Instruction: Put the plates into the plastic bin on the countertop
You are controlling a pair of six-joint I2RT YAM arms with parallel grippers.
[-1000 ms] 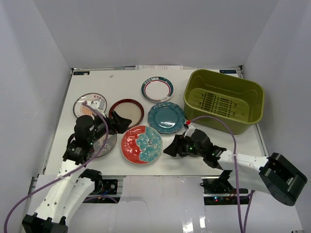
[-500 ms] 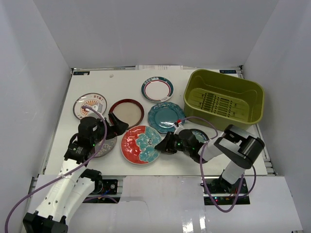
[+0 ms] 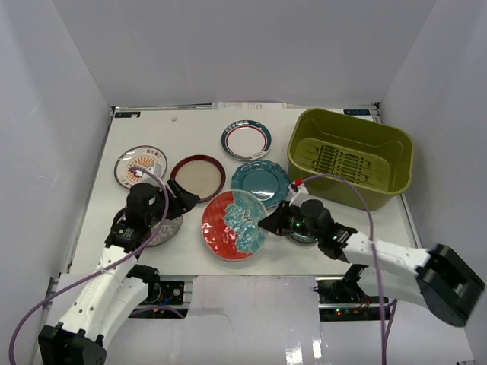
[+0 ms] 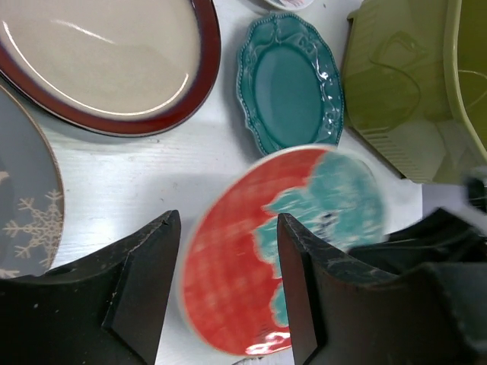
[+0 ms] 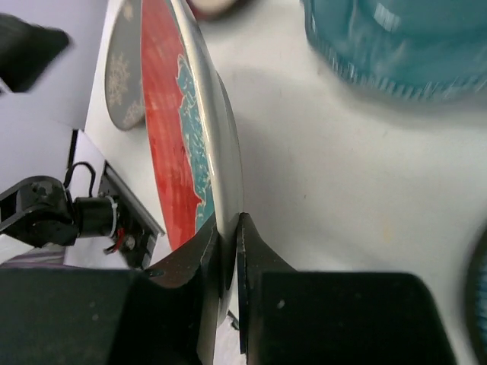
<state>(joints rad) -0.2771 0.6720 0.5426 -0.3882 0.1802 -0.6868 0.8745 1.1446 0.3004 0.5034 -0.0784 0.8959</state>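
The bare bottom of the bin is outward of the robot's right gripper, to its right in the top view, so the gripper will rise over there, lower the floral plate and release it.
The red-and-teal floral plate [image 3: 234,225] is lifted off the countertop [image 3: 183,137] and tilted. My right gripper [image 3: 264,222] is shut on its right rim; the right wrist view shows the jaws [image 5: 228,228] clamped on the plate's edge [image 5: 175,122]. My left gripper [image 3: 186,199] stands open just left of that plate, over the grey plate [image 3: 163,228]. In the left wrist view its fingers [image 4: 227,220] frame the floral plate [image 4: 335,190] without touching it. The olive-green plastic bin [image 3: 350,156] sits at the back right with nothing in it.
The scalloped teal plate [image 3: 260,184], red-rimmed cream plate [image 3: 198,176], orange sunburst plate [image 3: 141,166] and green-rimmed white plate [image 3: 246,139] lie flat on the countertop. A small dark plate [image 3: 303,237] is mostly hidden under my right arm. Pale walls enclose three sides.
My right gripper moved left, shut on the floral plate's rim and raised it into a tilt. The left gripper's jaws have narrowed somewhat.
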